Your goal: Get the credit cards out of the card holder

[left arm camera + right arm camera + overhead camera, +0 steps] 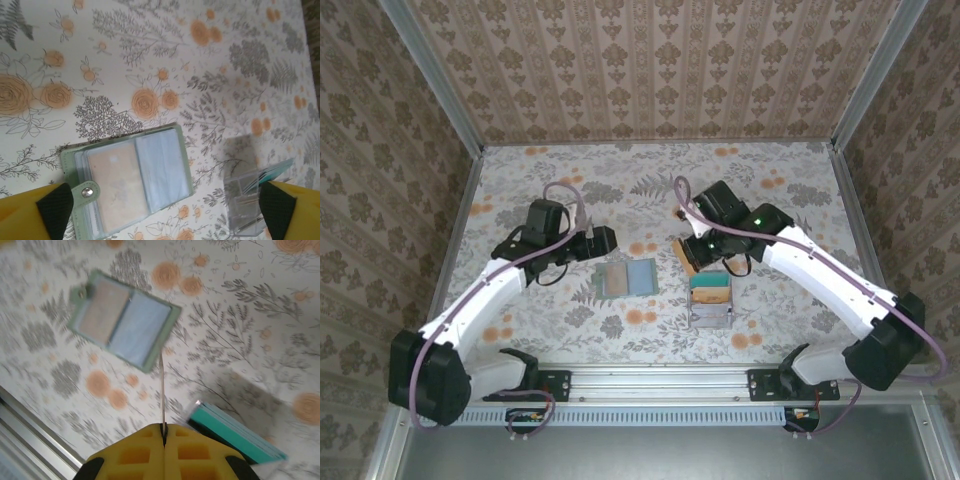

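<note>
I will next pull my right gripper back, turn it, and bring the matching tan card down into the tray's tan-card section (711,296) below. Then I will release the card.
The card holder (627,278) lies open and flat on the floral table, its snap tab (86,191) at the left. A tan card (117,182) sits in its left clear sleeve, and the right sleeve (162,170) looks pale blue. My left gripper (166,202) hovers over it, open wide, with nothing between its fingers (55,205). To the holder's right, my right gripper (164,427) is shut on a thin credit card (162,387) seen edge-on, held above the table. In the top view this gripper (693,258) sits just behind the tray.
A clear grey tray (711,305) stands right of the holder, with teal cards (235,435) and a tan one inside. A metal rail (660,385) runs along the near edge. Patterned walls close in the table.
</note>
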Robot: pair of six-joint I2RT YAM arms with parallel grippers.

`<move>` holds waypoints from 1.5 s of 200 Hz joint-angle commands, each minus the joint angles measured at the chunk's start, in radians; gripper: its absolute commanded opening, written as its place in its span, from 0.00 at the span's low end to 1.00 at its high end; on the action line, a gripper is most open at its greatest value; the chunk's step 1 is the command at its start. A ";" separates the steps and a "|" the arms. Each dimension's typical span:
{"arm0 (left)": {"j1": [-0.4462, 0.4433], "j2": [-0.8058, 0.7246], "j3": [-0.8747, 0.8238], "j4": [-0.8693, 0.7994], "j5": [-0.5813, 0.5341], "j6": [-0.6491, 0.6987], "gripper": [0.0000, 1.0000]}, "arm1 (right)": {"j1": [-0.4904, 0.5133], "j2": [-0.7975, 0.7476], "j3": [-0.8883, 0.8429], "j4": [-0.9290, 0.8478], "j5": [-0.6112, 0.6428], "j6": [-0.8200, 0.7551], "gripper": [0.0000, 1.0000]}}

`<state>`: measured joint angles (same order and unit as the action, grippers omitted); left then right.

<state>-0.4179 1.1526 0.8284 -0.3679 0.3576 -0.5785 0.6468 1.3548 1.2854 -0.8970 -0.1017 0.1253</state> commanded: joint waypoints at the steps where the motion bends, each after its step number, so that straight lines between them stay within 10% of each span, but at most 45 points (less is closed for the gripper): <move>1: 0.006 -0.067 0.023 -0.016 -0.054 0.021 1.00 | 0.040 -0.050 -0.033 -0.149 0.122 -0.279 0.00; 107: 0.007 -0.290 -0.074 -0.042 -0.266 0.041 1.00 | 0.129 -0.023 -0.136 -0.156 0.252 -0.681 0.00; 300: 0.011 -0.324 -0.103 -0.055 -0.330 0.052 1.00 | 0.133 0.073 -0.280 0.020 0.254 -0.745 0.00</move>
<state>-0.4160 0.8310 0.7330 -0.4164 0.0433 -0.5522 0.7734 1.4185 1.0191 -0.9005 0.1287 -0.6033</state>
